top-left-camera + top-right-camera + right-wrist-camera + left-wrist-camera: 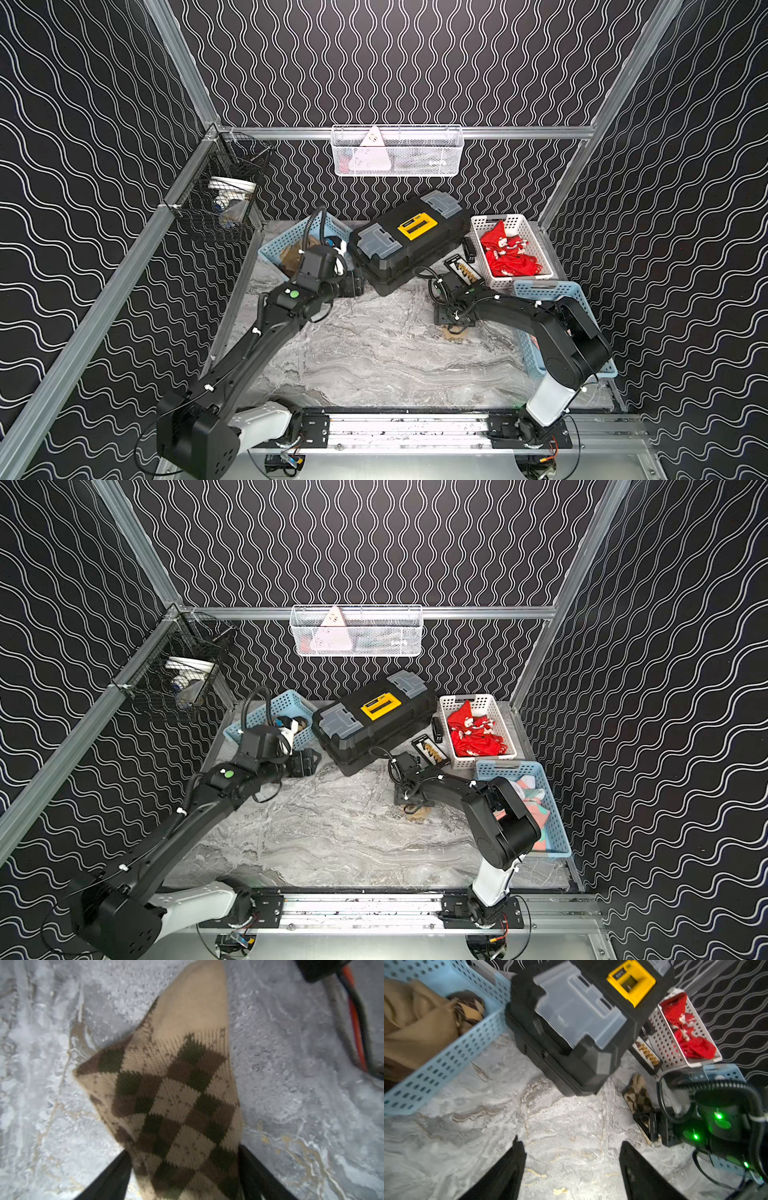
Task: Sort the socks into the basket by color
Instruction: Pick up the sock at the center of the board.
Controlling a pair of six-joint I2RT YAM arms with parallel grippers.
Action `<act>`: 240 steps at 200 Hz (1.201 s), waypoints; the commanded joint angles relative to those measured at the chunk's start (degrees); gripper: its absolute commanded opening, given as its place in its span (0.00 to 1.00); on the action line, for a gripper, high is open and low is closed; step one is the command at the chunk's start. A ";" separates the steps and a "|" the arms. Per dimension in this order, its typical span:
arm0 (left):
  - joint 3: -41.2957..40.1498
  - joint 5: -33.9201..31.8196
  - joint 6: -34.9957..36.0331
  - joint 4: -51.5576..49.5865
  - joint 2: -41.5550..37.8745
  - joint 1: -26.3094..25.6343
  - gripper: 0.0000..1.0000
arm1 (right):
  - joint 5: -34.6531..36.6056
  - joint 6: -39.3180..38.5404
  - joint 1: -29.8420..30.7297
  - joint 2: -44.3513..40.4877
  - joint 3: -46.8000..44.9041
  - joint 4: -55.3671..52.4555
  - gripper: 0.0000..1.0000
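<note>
The argyle sock point(454, 331) point(638, 1098) lies beyond the toolbox's corner and the matching basket is on this side, so next I should bring my left gripper across to grip the sock.
A tan-brown argyle sock point(176, 1084) lies flat on the marble table point(374, 353), mostly hidden under my right wrist in both top views point(455, 333) point(417, 812). My right gripper point(185, 1150) stands open astride it, one finger on each side of the sock's leg. A sliver of table shows beside one finger. My left gripper point(570, 1141) is open and empty over bare table, next to the left blue basket point(274, 245) holding tan-brown socks point(419, 1028). Red socks point(511, 257) fill the white basket point(478, 249). Pink socks point(536, 808) lie in the right blue basket point(523, 769).
A black toolbox point(407, 241) with a yellow latch stands at the back centre between the baskets. A small drill-bit case point(463, 268) lies beside the white basket. Wire baskets hang on the back wall point(397, 151) and on the left rail point(224, 199).
</note>
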 commanded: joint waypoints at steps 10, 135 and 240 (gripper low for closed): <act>-5.24 -3.27 -5.31 2.56 -1.81 -5.96 0.76 | -4.17 1.86 0.73 1.60 -1.50 -1.48 0.56; -8.39 -4.79 -9.72 9.20 1.80 -19.20 0.79 | -7.98 1.31 2.27 -18.06 -2.60 -5.43 0.00; -9.19 10.50 -17.03 28.55 3.82 -19.24 0.84 | -17.54 -2.33 8.67 -33.59 -1.32 -3.22 0.00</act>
